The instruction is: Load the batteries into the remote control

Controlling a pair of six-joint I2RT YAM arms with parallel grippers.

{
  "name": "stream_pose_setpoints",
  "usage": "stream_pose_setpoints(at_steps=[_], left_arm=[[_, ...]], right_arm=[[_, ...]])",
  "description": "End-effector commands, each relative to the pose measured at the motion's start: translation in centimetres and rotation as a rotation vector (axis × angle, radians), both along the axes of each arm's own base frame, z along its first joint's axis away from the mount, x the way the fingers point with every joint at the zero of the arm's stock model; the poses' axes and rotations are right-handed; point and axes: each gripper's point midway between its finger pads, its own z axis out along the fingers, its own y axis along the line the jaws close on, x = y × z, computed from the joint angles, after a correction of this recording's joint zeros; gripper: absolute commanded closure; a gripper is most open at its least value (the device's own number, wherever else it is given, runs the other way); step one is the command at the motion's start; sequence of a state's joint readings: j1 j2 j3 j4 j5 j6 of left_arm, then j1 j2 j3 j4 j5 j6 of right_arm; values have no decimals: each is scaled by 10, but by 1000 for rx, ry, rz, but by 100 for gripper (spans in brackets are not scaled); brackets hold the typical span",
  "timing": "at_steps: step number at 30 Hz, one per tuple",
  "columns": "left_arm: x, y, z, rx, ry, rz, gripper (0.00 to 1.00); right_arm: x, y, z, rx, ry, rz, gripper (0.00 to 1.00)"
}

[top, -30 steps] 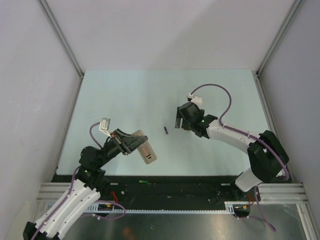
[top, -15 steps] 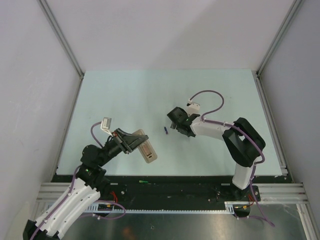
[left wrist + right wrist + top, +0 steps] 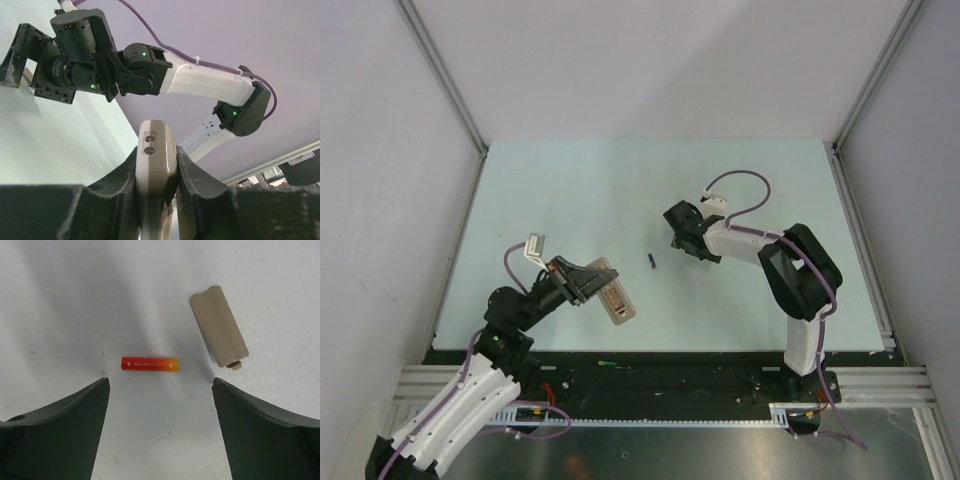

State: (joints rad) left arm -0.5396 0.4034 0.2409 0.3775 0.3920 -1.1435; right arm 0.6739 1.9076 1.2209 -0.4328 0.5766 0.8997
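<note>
The red battery [image 3: 150,363] points from one open finger to the other. My right gripper next needs to ease toward it until its fingers flank both battery ends, then close.
My left gripper [image 3: 583,281] is shut on the pale remote control [image 3: 616,301] and holds it tilted above the table's near left; in the left wrist view the remote [image 3: 156,142] is clamped edge-on between the fingers [image 3: 195,177]. My right gripper [image 3: 160,407] is open and points down at the table, with a red battery [image 3: 150,363] lying just ahead between its fingers. A dark blue battery [image 3: 651,261] lies on the table left of the right gripper [image 3: 681,228]. A green battery [image 3: 607,363] lies on the black strip by the arm bases.
A small flat beige-grey cover piece [image 3: 218,326] lies just right of and beyond the red battery. The right arm [image 3: 165,80] fills the top of the left wrist view. Grey walls [image 3: 410,150] enclose the pale green table [image 3: 570,190].
The right arm has folded its elbow in and up, and its gripper has shifted slightly left and away over the red battery. The left arm and the remote have barely moved.
</note>
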Motion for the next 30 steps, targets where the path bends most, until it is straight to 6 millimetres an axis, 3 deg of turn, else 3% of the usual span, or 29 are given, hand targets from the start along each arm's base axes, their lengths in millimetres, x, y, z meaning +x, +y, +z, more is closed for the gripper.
stream_pose_setpoints(at_steps=[1,13,30], left_arm=[[3,0,8,-14,-17,14,100],[8,-1,4,2,-8,27,100],[9,-1,1,5,-3,27,100]], right_arm=[[16,8,5,-9,-31,50,12],[29,13,-5,-15,-17,95,17],[15,11,-14,-32,30,71,27]])
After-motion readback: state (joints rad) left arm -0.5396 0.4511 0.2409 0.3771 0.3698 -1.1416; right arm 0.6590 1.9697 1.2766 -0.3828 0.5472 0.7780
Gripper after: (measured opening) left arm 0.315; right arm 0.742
